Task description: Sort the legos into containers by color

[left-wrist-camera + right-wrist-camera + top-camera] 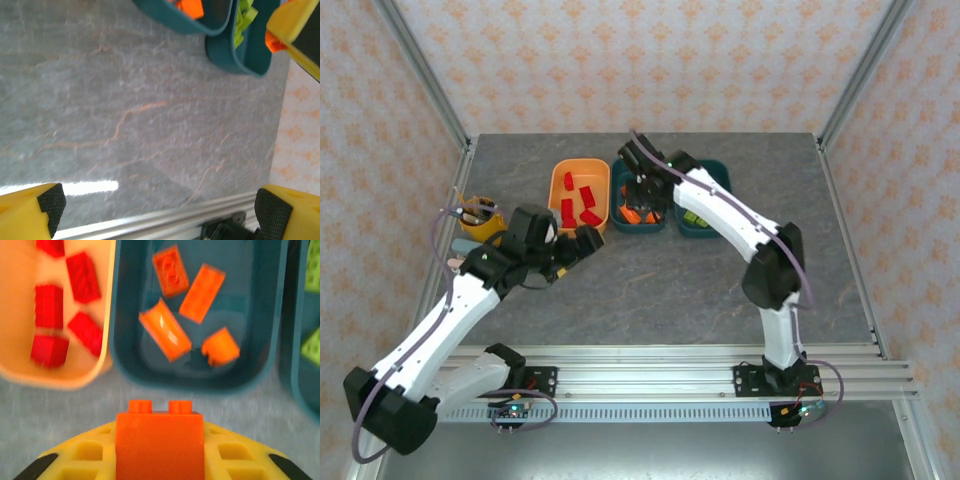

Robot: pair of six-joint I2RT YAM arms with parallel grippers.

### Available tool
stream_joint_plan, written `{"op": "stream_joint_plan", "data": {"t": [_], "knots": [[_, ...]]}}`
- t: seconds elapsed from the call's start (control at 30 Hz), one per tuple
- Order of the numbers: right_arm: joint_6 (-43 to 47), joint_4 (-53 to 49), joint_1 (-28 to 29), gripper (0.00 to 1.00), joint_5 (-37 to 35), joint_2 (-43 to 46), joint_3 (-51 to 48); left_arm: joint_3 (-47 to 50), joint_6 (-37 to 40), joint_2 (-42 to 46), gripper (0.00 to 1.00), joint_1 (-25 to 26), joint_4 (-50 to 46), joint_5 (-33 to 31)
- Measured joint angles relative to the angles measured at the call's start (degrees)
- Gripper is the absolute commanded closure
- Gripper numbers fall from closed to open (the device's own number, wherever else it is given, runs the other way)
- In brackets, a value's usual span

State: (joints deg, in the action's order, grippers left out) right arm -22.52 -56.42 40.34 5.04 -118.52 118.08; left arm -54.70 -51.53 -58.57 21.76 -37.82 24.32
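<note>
The teal bin already has orange bricks in it, so my right gripper will next move outward past them and down over the bare far bottom of the bin to release the brick.
My right gripper [642,185] is shut on an orange brick [160,442], studs pointing away from the camera. It hovers at the near edge of a teal bin [125,355] that holds several orange bricks [200,292]. To its left, a pale orange tray [557,190] holds several red bricks [82,277]. To its right, a second teal bin [698,232] holds green bricks [312,345]. My left gripper [160,207] is open over bare grey table, left of the bins, with nothing between its fingers. The held orange brick [274,42] also appears at the top right of the left wrist view.
A yellow container [480,218] stands at the table's left edge, behind the left arm. The aluminium rail [660,365] runs along the near edge. Frame posts rise at the back corners.
</note>
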Motion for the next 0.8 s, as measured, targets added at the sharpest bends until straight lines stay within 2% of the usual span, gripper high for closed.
{"op": "stream_joint_plan", "data": {"t": [0.2, 0.3, 0.6, 0.8], "knots": [[2.10, -0.87, -4.04, 0.75, -1.66, -18.58, 19.80, -11.93, 3.26, -10.25, 0.01, -5.84, 1.53, -0.15], [2.99, 0.17, -5.57, 0.75, -1.73, -24.46, 25.33, -15.56, 4.52, -13.42, 0.01, -7.17, 2.01, -1.38], [5.68, 6.45, -8.55, 0.71, -1.68, -31.32, 27.34, -18.80, 5.09, -20.72, 0.01, -8.41, 3.13, -3.43], [6.32, 8.46, -9.01, 0.69, -1.64, -35.39, 29.05, -18.80, 5.14, -21.64, 0.01, -8.41, 3.19, -3.54]]}}
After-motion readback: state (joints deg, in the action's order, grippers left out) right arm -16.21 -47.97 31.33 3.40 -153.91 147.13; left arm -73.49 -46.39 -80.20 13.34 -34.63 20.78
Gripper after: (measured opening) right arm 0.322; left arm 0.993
